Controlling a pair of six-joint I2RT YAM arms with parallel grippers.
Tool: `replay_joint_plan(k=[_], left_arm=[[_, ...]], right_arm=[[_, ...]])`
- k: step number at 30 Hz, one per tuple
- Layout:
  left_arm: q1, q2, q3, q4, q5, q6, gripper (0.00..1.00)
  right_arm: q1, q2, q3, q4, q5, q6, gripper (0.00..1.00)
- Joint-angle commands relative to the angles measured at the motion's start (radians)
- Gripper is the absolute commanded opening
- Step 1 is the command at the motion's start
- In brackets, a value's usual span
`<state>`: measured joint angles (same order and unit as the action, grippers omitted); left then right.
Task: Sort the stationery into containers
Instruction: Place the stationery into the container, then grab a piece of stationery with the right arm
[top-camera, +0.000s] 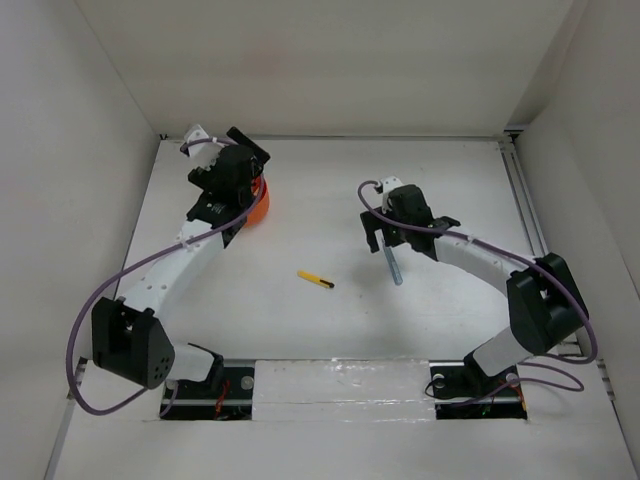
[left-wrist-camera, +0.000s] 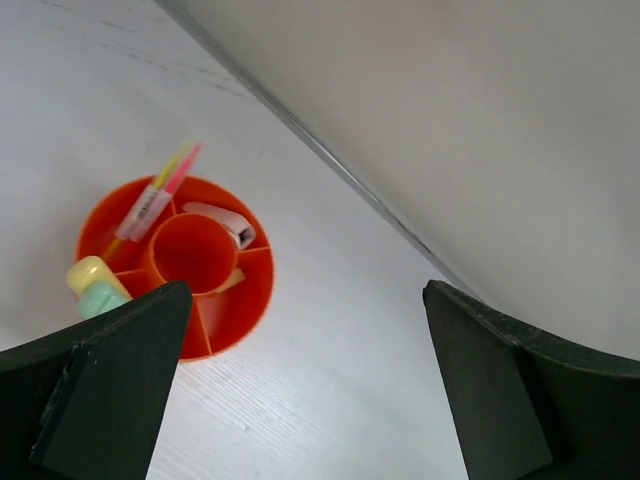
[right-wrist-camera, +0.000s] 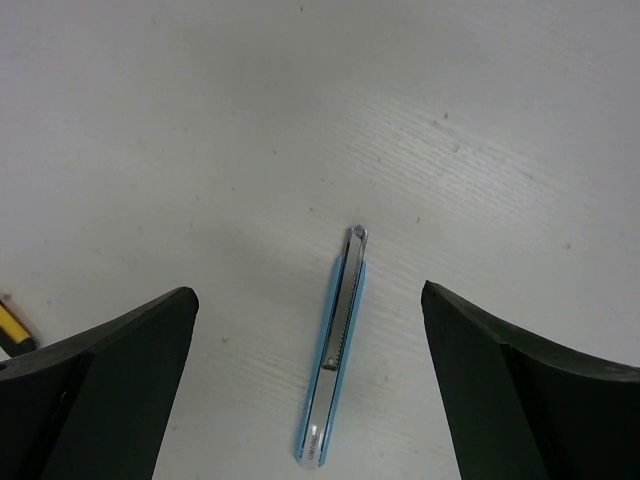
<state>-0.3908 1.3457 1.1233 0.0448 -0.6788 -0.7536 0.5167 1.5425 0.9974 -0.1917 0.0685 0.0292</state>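
Note:
Next, my left gripper will swing toward my right gripper and turn to close on the slim cutter's body (top-camera: 393, 267), as the cutter is far from the orange container.
The round orange container (left-wrist-camera: 250, 305) stands at the back left of the table, partly under my left arm (top-camera: 260, 206). Its compartments hold a pink and a yellow pen (left-wrist-camera: 160, 195), a white eraser (left-wrist-camera: 222, 222), a pale yellow marker (left-wrist-camera: 88, 272) and a pale green one (left-wrist-camera: 103, 298). My left gripper (left-wrist-camera: 306, 300) hangs open and empty above the table beside the cup. A slim grey-blue cutter (right-wrist-camera: 335, 360) lies flat under my right gripper (right-wrist-camera: 308, 295), whose jaws stand wide on either side of it without touching. A yellow-black utility knife (top-camera: 315, 280) lies mid-table.
White walls close in the table on three sides, and the back wall's foot runs just behind the cup (left-wrist-camera: 330, 160). The yellow-black utility knife's end shows at the left edge of the right wrist view (right-wrist-camera: 12, 330).

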Motion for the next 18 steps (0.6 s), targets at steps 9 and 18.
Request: replay_joint_plan(k=[9, 18], left_arm=[[0.001, -0.124, 0.078, -0.183, 0.3, -0.016, 1.0], [0.001, -0.149, 0.069, -0.183, 0.346, -0.007, 1.0]], right_arm=[[0.032, -0.002, -0.092, -0.133, 0.099, 0.156, 1.0], [0.032, 0.073, -0.204, -0.084, -0.028, 0.19, 0.73]])
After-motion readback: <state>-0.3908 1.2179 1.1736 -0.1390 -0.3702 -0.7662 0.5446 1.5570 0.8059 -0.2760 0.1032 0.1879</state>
